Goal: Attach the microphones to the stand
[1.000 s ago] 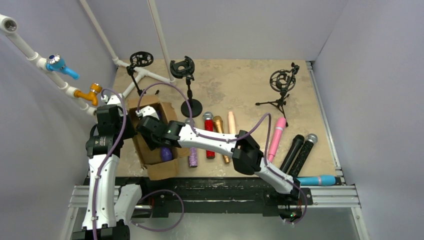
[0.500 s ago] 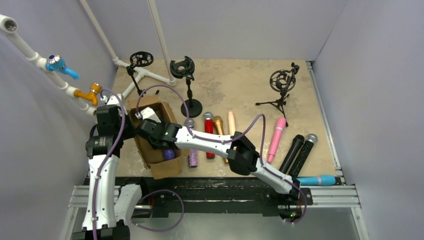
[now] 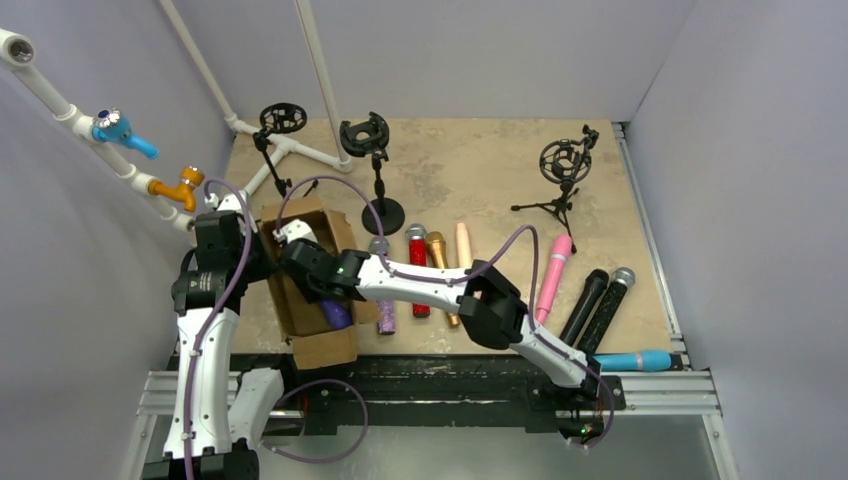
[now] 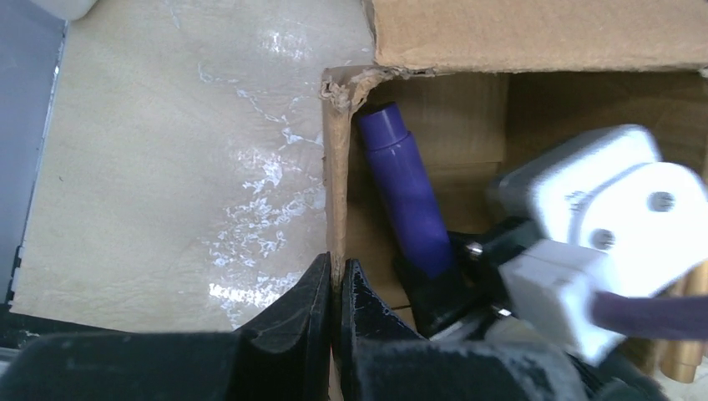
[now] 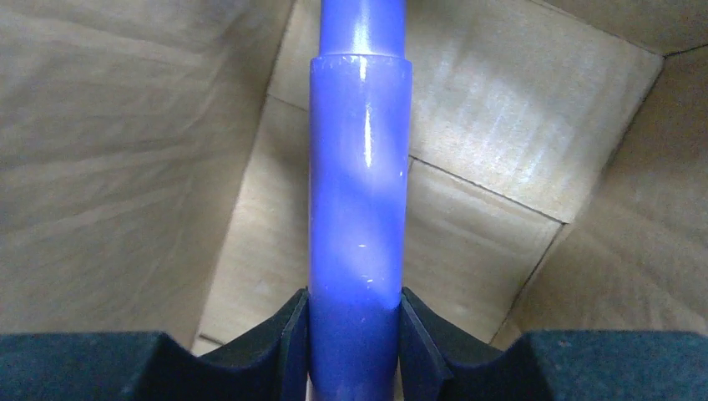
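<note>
My left gripper draws the box toward the grey side (image 3: 148, 305) (image 4: 27, 159) next and releases it, since that side stands to the gripper's left in the top view.
A plain purple microphone (image 3: 335, 313) lies inside the open cardboard box (image 3: 322, 349) at the left. My right gripper (image 5: 355, 309) reaches into the box and is shut on the microphone's purple handle (image 5: 359, 192), one pad on each side. My left gripper (image 4: 336, 271) is shut on the box's left wall (image 4: 334, 167), next to the purple microphone (image 4: 407, 196). Several other microphones lie in a row on the table: glittery purple (image 3: 385, 315), glittery red (image 3: 418, 272), gold (image 3: 440, 262), peach (image 3: 464, 245), pink (image 3: 552, 275), black (image 3: 585, 305) and blue (image 3: 635, 360). The middle stand (image 3: 375, 140) holds nothing.
A second stand (image 3: 280, 120) rises at the back left by the white pipes (image 3: 310, 60). A tripod stand (image 3: 562, 165) is at the back right. Grey walls close in both sides. A black microphone with a silver head (image 3: 610, 305) lies beside the black one.
My right gripper's jaws have closed onto the purple microphone in the box. The box and the microphone have shifted slightly. The left gripper has stayed shut on the box wall.
</note>
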